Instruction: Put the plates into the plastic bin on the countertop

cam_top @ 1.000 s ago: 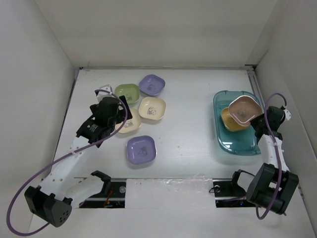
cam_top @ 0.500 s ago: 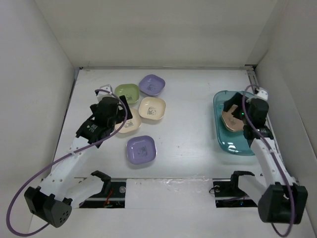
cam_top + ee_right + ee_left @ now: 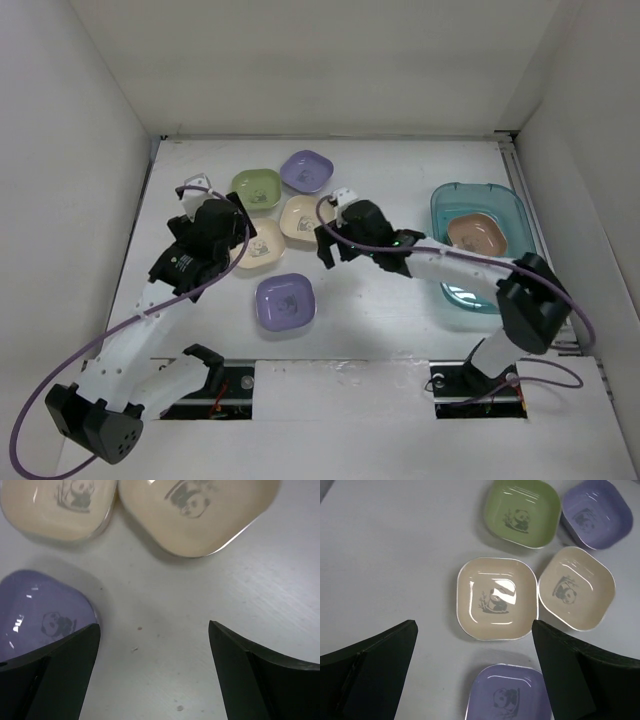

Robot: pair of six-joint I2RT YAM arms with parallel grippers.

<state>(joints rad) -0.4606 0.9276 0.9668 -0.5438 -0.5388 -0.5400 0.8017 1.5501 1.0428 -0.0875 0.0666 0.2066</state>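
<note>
The robot's right gripper will next move back and down onto the near lavender plate's rim (image 3: 313,298) (image 3: 96,622) on the bin side, where the table beside the plate is empty.
On the white countertop (image 3: 390,300) lie a green plate (image 3: 256,188), a far lavender plate (image 3: 306,171), two cream plates (image 3: 305,218) (image 3: 262,250) and a near lavender plate (image 3: 284,301). A brown-pink plate (image 3: 473,234) rests in the teal plastic bin (image 3: 468,292) at the right. My left gripper (image 3: 232,240) hangs open above the left cream plate (image 3: 496,598), touching nothing. Over bare table just right of the cream plates, my right gripper (image 3: 328,248) is open and empty. The right wrist view has both cream plates (image 3: 195,512) ahead and the near lavender plate (image 3: 35,610) at left.
White walls close in the table at the back and both sides. The arm bases and a slotted rail (image 3: 330,375) line the near edge. The right arm stretches across from the bin side to the table's middle.
The right gripper opened and left the brown-pink plate in the bin. Its arm then swung left across the table to the cream plates. The left arm barely shifted.
</note>
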